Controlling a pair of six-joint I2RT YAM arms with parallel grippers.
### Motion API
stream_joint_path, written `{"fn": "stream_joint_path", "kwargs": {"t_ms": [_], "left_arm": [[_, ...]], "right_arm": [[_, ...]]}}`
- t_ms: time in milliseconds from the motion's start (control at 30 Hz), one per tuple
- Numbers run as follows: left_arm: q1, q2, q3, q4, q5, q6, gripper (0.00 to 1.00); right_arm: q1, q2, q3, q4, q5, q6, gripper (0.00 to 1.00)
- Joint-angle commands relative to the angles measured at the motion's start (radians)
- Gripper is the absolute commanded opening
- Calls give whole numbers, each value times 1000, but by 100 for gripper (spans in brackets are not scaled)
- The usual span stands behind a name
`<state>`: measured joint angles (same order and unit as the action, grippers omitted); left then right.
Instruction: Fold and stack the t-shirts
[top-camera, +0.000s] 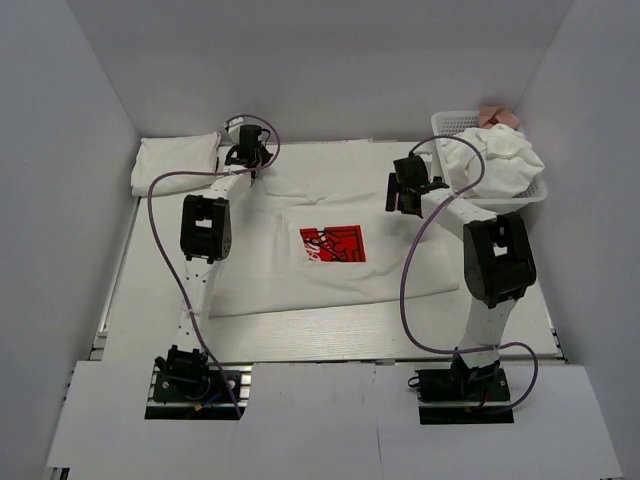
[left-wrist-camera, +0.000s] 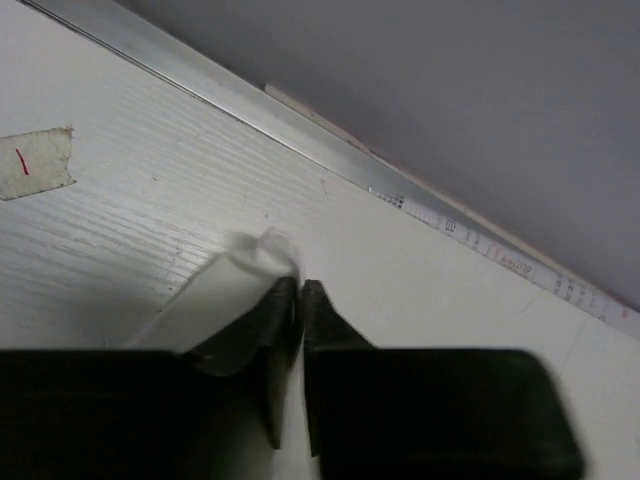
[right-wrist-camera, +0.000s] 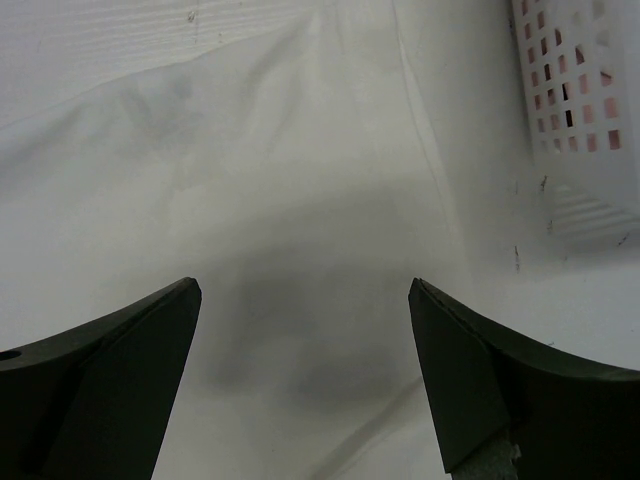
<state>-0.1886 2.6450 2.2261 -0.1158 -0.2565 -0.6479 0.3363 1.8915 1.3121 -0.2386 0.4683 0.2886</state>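
The shirt's far edge near the basket (right-wrist-camera: 362, 14) is farther out than my open fingers, which are above fabric short of it. My right gripper should move outward and down to that edge next.
A white t-shirt (top-camera: 290, 275) with a red chest print (top-camera: 333, 244) lies spread flat across the middle of the table. My left gripper (top-camera: 245, 155) is at its far left corner. In the left wrist view that gripper (left-wrist-camera: 300, 285) has its jaws nearly together, with a bunched fold of the white cloth (left-wrist-camera: 250, 270) pinched between them. My right gripper (top-camera: 406, 195) hovers over the shirt's far right part. In the right wrist view it (right-wrist-camera: 305, 290) stands wide open above smooth shirt fabric (right-wrist-camera: 300, 150), with nothing between its fingers.
A folded white t-shirt (top-camera: 175, 162) lies at the far left. A white mesh basket (top-camera: 452, 121) at the far right holds crumpled white t-shirts (top-camera: 500, 160) and something pink (top-camera: 500, 115). The basket wall (right-wrist-camera: 580, 100) is close to my right gripper. Taped marker (left-wrist-camera: 35, 163) lies on the table.
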Motion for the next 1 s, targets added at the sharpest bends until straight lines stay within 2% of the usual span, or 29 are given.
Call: {"fn": "stream_joint_path", "kwargs": {"t_ms": [0, 67, 267, 433, 533, 633, 967], "left_arm": [[1, -23, 15, 39, 14, 1, 16], [1, -52, -16, 30, 2, 1, 0], [1, -178, -146, 30, -7, 34, 0], [1, -344, -321, 51, 16, 90, 0], [1, -408, -401, 61, 16, 129, 0], [1, -477, -457, 61, 7, 172, 0], [-18, -651, -629, -53, -7, 169, 0]], "right_arm": [[-23, 46, 88, -28, 35, 50, 90], [-29, 63, 125, -45, 52, 82, 90], [-43, 199, 320, -106, 37, 158, 90], [-52, 391, 619, -251, 29, 279, 90], [-60, 465, 712, -289, -17, 302, 90], [-68, 515, 781, -340, -16, 300, 90], [-92, 558, 768, -363, 0, 270, 90]]}}
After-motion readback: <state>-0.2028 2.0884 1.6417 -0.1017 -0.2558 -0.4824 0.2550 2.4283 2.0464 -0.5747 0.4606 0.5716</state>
